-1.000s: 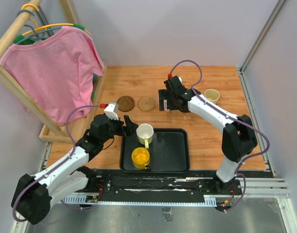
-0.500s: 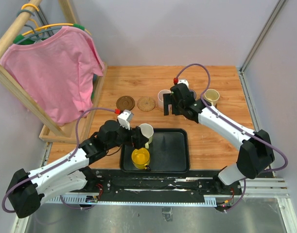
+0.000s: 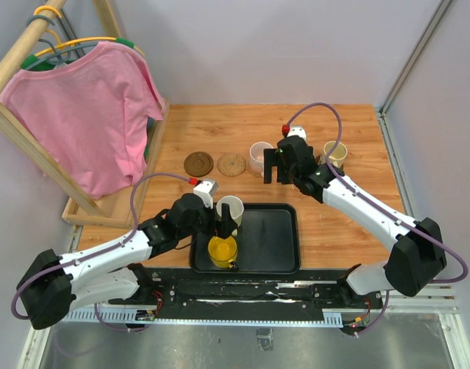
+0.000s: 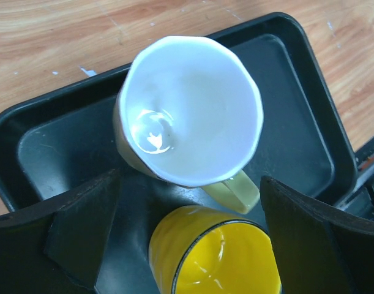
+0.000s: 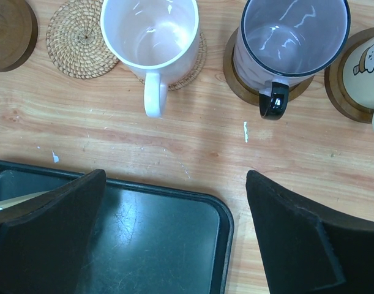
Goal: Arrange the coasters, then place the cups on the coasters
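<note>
I should move my left gripper down toward the tray [image 4: 46,141] and close it on the white cup's handle [image 4: 237,192], because that handle sticks out past the white cup's rim between the open fingers.
On the black tray [image 4: 46,141] stand a white cup [image 4: 193,110] and a yellow cup [image 4: 217,257]. My left gripper [image 4: 188,179] hangs open just above them, a finger on each side of the gap between the cups. Past the tray, a pink cup [image 5: 151,30], a greyish purple cup [image 5: 294,37] and a cream cup [image 5: 370,61] each sit on a coaster. A tan coaster [image 5: 76,40] and a dark brown coaster [image 5: 9,24] lie bare to their left. My right gripper [image 5: 174,177] is open and empty over the tray's far edge.
A wooden rack with a pink shirt [image 3: 85,108] stands at the far left of the table. The tray [image 3: 277,238] sits near the front edge between the arms. Bare wood lies to the right of the tray [image 3: 342,231].
My left gripper has moved right, over the tray and above the white and yellow cups. The right gripper has drawn back from the pink cup toward the tray, leaving it on its coaster.
</note>
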